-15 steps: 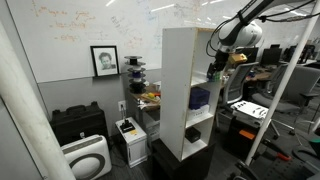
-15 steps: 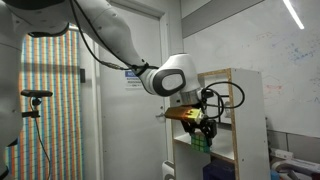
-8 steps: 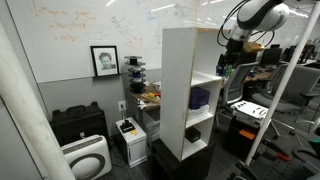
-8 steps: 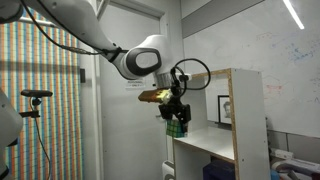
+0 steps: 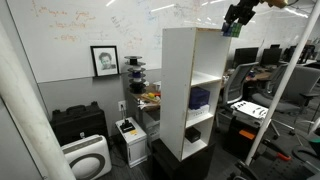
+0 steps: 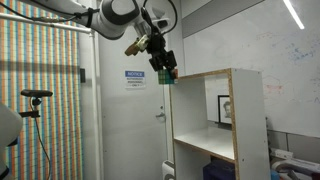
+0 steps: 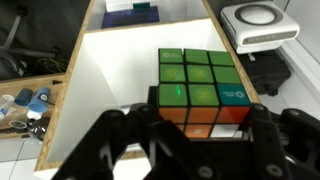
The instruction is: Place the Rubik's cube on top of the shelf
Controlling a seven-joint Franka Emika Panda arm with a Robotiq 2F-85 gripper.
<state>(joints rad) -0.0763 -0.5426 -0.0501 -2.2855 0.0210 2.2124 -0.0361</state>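
The shelf's top board [image 6: 203, 73] lies beside my gripper toward the whiteboard, so my gripper lifts slightly and swings, turning, over it next to release the cube [image 6: 164, 73].
The Rubik's cube [image 7: 203, 88] is at the centre of the wrist view, green face up with an orange row below, held between the black fingers of my gripper [image 7: 196, 125]. In both exterior views the gripper [image 5: 233, 22] [image 6: 160, 62] holds the cube [image 6: 164, 73] just above and beside the top edge of the tall white shelf [image 5: 190, 85] [image 6: 210, 120]. The cube [image 5: 229, 28] hangs at the shelf's top corner, not resting on it. The shelf's white top board [image 7: 110, 75] lies below the cube in the wrist view.
A dark blue-purple object [image 5: 199, 98] sits on a middle shelf board. A low black cabinet [image 5: 79, 124], a white air purifier [image 5: 87, 158] and a framed portrait [image 5: 104, 60] are by the whiteboard wall. Desks and chairs stand beyond the shelf.
The arm has lifted the cube from mid-shelf height up to the level of the shelf's top edge. The gripper stays shut on the cube.
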